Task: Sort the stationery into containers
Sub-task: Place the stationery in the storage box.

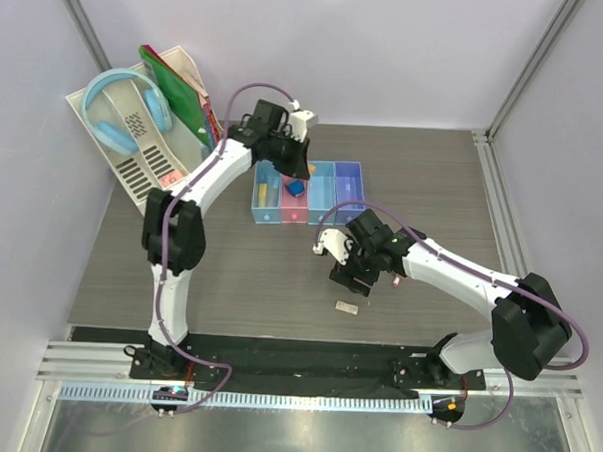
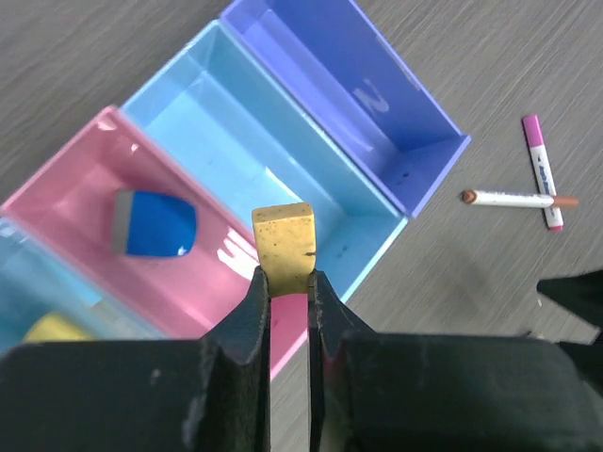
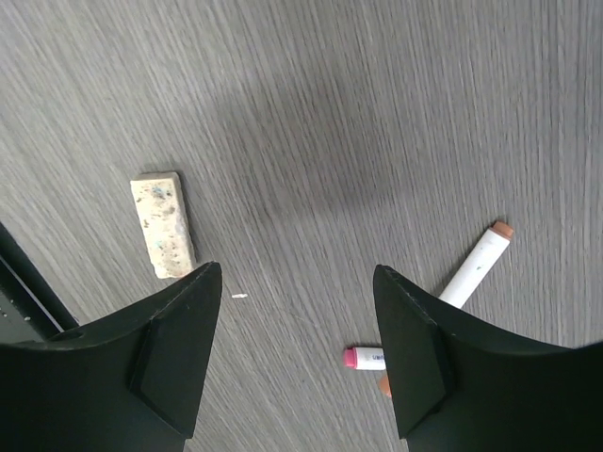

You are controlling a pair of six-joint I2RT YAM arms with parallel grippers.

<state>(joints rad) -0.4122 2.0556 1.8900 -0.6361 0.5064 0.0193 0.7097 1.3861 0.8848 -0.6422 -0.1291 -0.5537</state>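
The middle light-blue bin is empty, so next I need to shift my left gripper to the right in the top view and down over that bin to release the block (image 2: pixel 284 245).
Four joined bins (image 1: pixel 322 215) stand at the table's middle back: light blue, pink (image 2: pixel 66 193), light blue (image 2: pixel 236 132), purple (image 2: pixel 377 122). A blue eraser (image 2: pixel 155 224) lies in the pink bin. A yellow piece (image 2: pixel 55 328) lies in the leftmost bin. My left gripper (image 2: pixel 287 278) is shut on a mustard-yellow block (image 2: pixel 284 245), held above the pink and middle light-blue bins. My right gripper (image 3: pixel 297 320) is open and empty above the table. A tan flat piece (image 3: pixel 163 224) lies to its left and two white pens (image 3: pixel 476 268) to its right. No tube shows.
A white slotted rack (image 1: pixel 149 164) at the back left holds blue headphones (image 1: pixel 126 113) and green and red folders (image 1: pixel 177 85). The tan piece (image 1: pixel 347 307) lies close to the black strip at the table's near edge (image 1: pixel 296 351).
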